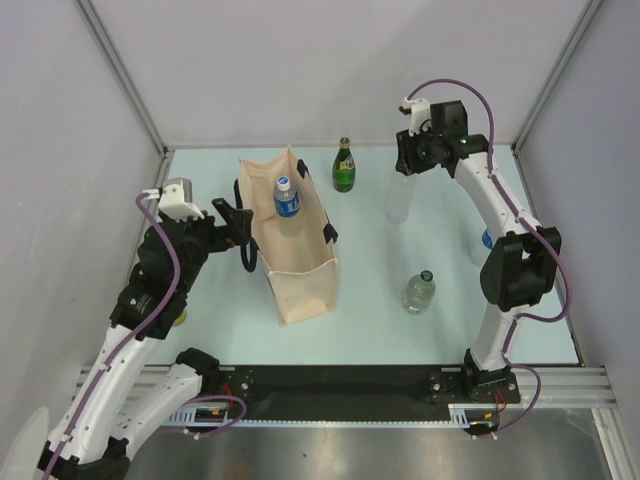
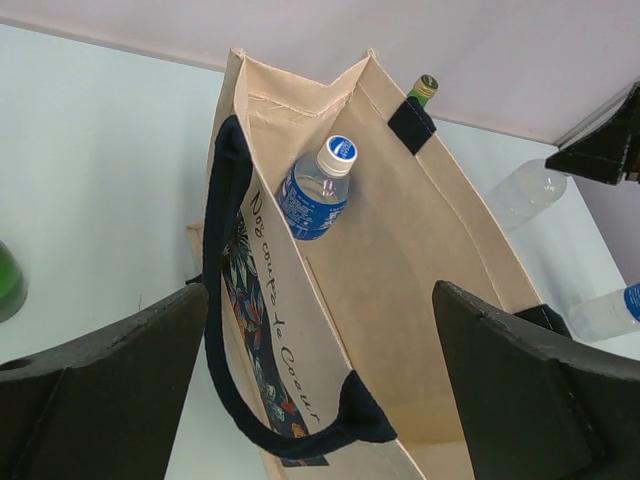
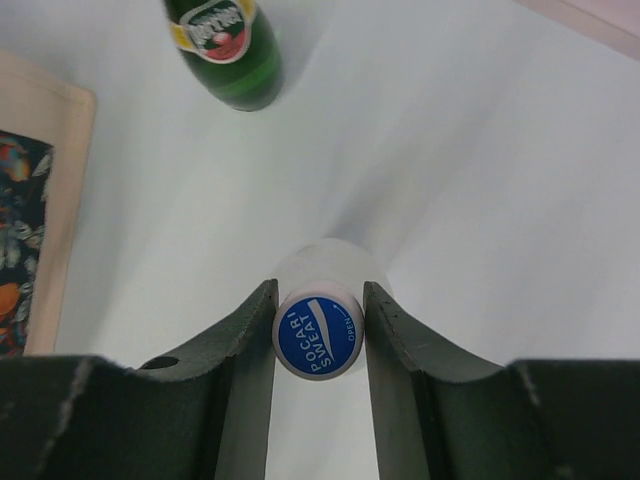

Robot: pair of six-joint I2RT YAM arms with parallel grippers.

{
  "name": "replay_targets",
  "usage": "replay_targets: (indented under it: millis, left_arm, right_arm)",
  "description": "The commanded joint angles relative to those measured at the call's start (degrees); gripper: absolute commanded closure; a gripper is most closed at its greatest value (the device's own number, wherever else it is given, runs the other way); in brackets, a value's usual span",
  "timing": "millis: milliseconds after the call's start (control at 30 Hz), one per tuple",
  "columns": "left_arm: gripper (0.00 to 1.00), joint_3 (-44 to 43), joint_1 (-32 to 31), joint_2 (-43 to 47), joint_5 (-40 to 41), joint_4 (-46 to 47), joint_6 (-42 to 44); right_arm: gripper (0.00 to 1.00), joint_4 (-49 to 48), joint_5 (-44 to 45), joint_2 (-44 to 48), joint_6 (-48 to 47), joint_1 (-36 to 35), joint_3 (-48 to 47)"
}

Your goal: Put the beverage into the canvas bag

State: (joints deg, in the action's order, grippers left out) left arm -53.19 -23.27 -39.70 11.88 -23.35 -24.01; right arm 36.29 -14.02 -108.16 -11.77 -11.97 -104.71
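The right gripper rises and crosses over the bag's side next, then lowers to release, since the free part of the bag's bottom lies to the left in the top view.
The beverage my right gripper (image 3: 318, 300) is shut on is a clear Pocari Sweat bottle (image 3: 318, 337) with a blue and white cap. Both fingers press the cap's sides. From above, this bottle (image 1: 398, 200) stands upright at the back right, under the right gripper (image 1: 410, 165). The canvas bag (image 1: 292, 255) stands open in the middle, cream with navy handles. Inside it leans a blue-labelled water bottle (image 1: 287, 197). My left gripper (image 1: 236, 226) is open at the bag's left side. In the left wrist view its fingers (image 2: 120, 370) straddle the bag's near wall (image 2: 300, 330) and navy handle (image 2: 225, 300).
A green glass bottle (image 1: 344, 167) stands behind the bag, also seen from the right wrist (image 3: 228, 50). A clear bottle with a dark cap (image 1: 419, 291) stands at the front right. Another labelled bottle (image 2: 610, 312) stands right of the bag. Walls enclose the table on three sides.
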Motion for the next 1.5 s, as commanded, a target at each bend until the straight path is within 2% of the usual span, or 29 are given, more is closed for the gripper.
replay_targets:
  millis: [0,333,600,700,967,1200,1467]
  left_arm:
    - [0.0,-1.3,0.5,0.94,0.86,0.24,-0.51]
    - [0.0,-1.48,0.42,2.26,1.66,-1.16,0.37]
    - [0.0,-1.74,0.42,4.19,3.41,-2.84,0.98]
    - [0.0,-1.57,0.42,5.42,3.85,-3.71,0.98]
    - [0.0,-1.04,0.42,8.32,5.0,-5.65,0.98]
    - [0.0,-0.78,0.42,9.56,5.17,-7.14,0.98]
    - [0.0,-0.6,0.5,10.17,5.08,-8.29,0.81]
  right_arm:
    - [1.0,-5.27,-4.96,11.64,-0.1,-3.84,-7.44]
    - [1.0,-2.72,-8.3,12.8,4.39,-10.79,-21.06]
    - [1.0,-3.33,-6.9,9.11,4.21,-20.19,-37.21]
    - [1.0,-4.04,-6.46,8.67,3.17,-23.96,-39.43]
    - [1.0,-2.11,-5.84,9.11,0.61,-32.77,-34.7]
    - [1.0,-0.7,-8.3,7.7,-0.62,-33.47,-28.11]
    - [1.0,-4.65,-10.06,4.98,-2.2,-33.56,-17.82]
